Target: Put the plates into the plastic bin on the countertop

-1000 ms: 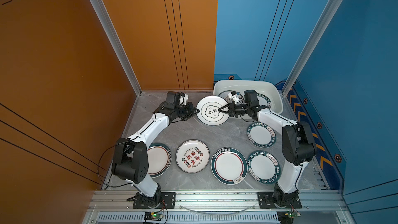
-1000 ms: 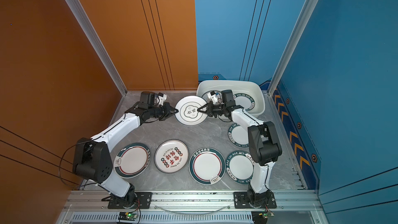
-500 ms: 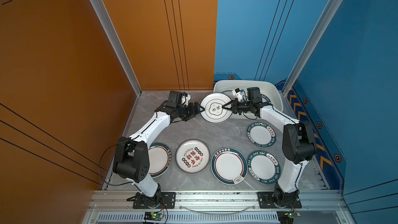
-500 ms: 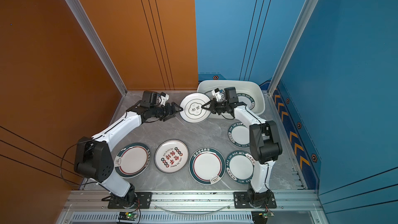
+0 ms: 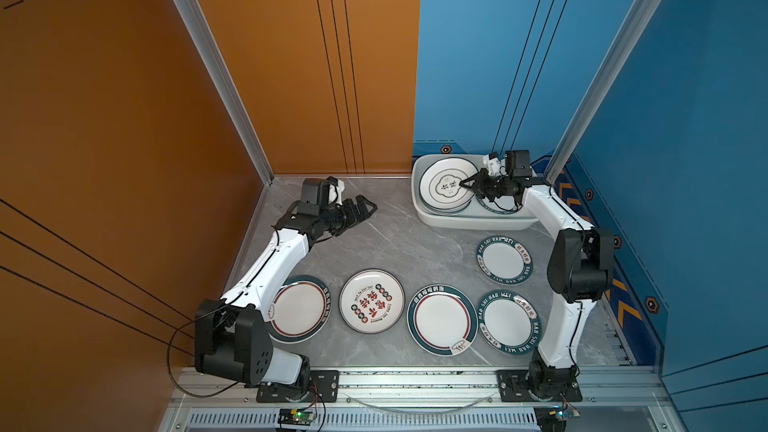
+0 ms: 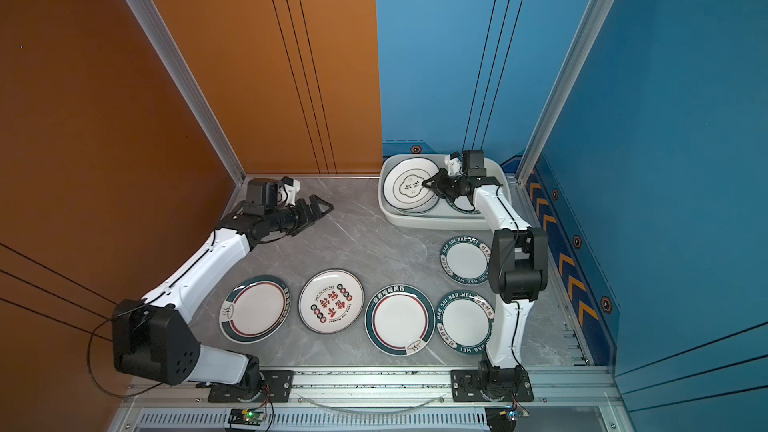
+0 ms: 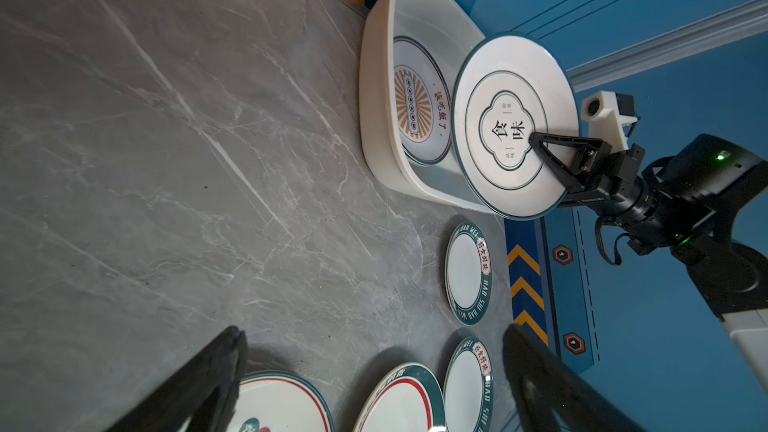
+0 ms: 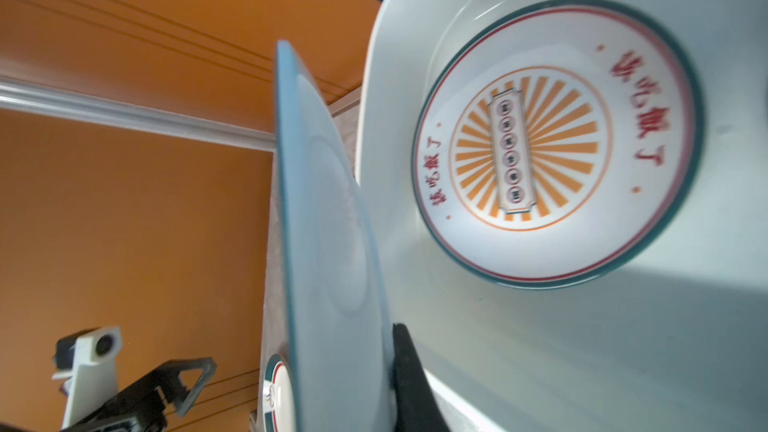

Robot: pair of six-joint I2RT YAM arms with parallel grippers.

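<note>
My right gripper goes down inside the bin next, onto the orange sunburst plate [image 8: 557, 143], and releases the white plate there. The white plate still hangs tilted over the bin.
A white plate with a thin green ring and a cloud emblem [image 5: 446, 187] [image 6: 409, 191] [image 7: 505, 126] hangs tilted over the left half of the plastic bin [image 5: 478, 223] [image 6: 436, 223] [image 7: 374, 89]. My right gripper [image 5: 464, 184] [image 6: 427, 187] is shut on its right edge; one finger [image 8: 409, 384] presses its face. Below it in the bin lies the orange sunburst plate [image 7: 419, 105] [image 8: 557, 143]. My left gripper [image 5: 366, 206] [image 6: 322, 204] [image 7: 374, 347] stands open and empty above the bare countertop [image 5: 395, 238], well left of the bin.
Several plates lie on the countertop's front half: two green-rimmed with a red ring [image 5: 299, 309] [image 5: 441, 320], one with red characters [image 5: 371, 301], two with lettered green rims [image 5: 509, 322] [image 5: 504, 259]. Another green-rimmed plate [image 5: 496, 210] lies in the bin's right half. Walls close in on both sides.
My left gripper has opened, let go of the emblem plate and drawn back to the left. My right gripper has carried that plate rightward, from the countertop to over the bin.
</note>
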